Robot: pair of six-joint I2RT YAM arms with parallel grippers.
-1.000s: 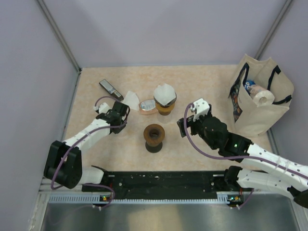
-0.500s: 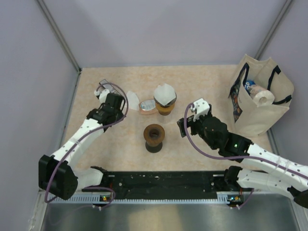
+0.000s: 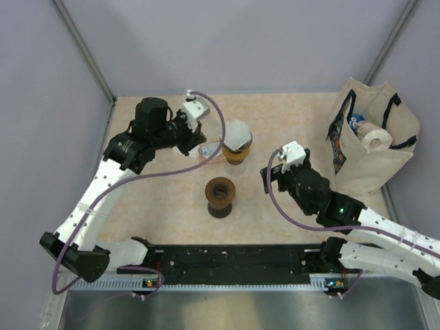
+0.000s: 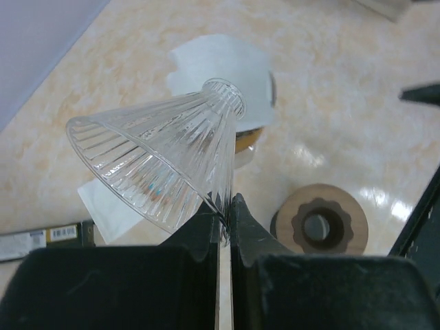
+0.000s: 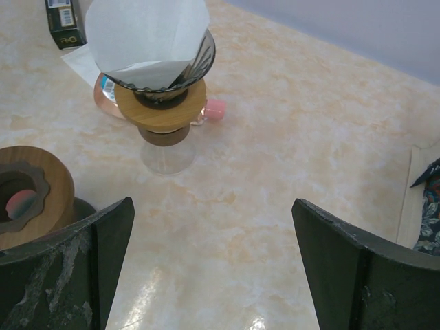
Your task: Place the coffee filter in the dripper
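The hole is below my left gripper and further back. My left gripper should next move back, lower the narrow end of the cone into the round wooden stand's open hole (image 3: 220, 192) (image 4: 317, 227) and let go.
My left gripper (image 4: 223, 206) is shut on the rim of a clear ribbed glass dripper cone (image 4: 165, 158) and holds it tilted in the air. In the top view this gripper (image 3: 194, 139) hangs just left of a second dripper with a wooden collar (image 3: 236, 148). A white coffee filter (image 5: 148, 34) stands in that second dripper. Another white filter (image 4: 103, 206) lies flat on the table below the held cone. My right gripper (image 5: 212, 206) is open and empty, high over the table right of the round wooden stand (image 3: 221, 192).
A black box with a barcode (image 5: 65, 20) lies at the back left. A copper-coloured bottle with a pink cap (image 5: 214, 108) lies behind the collared dripper. A canvas bag (image 3: 375, 148) with groceries stands at the right edge. Grey walls enclose the table.
My left arm has risen and swung back and to the right, from the table's left side to beside the collared dripper, carrying the glass cone. The right gripper shifted slightly right.
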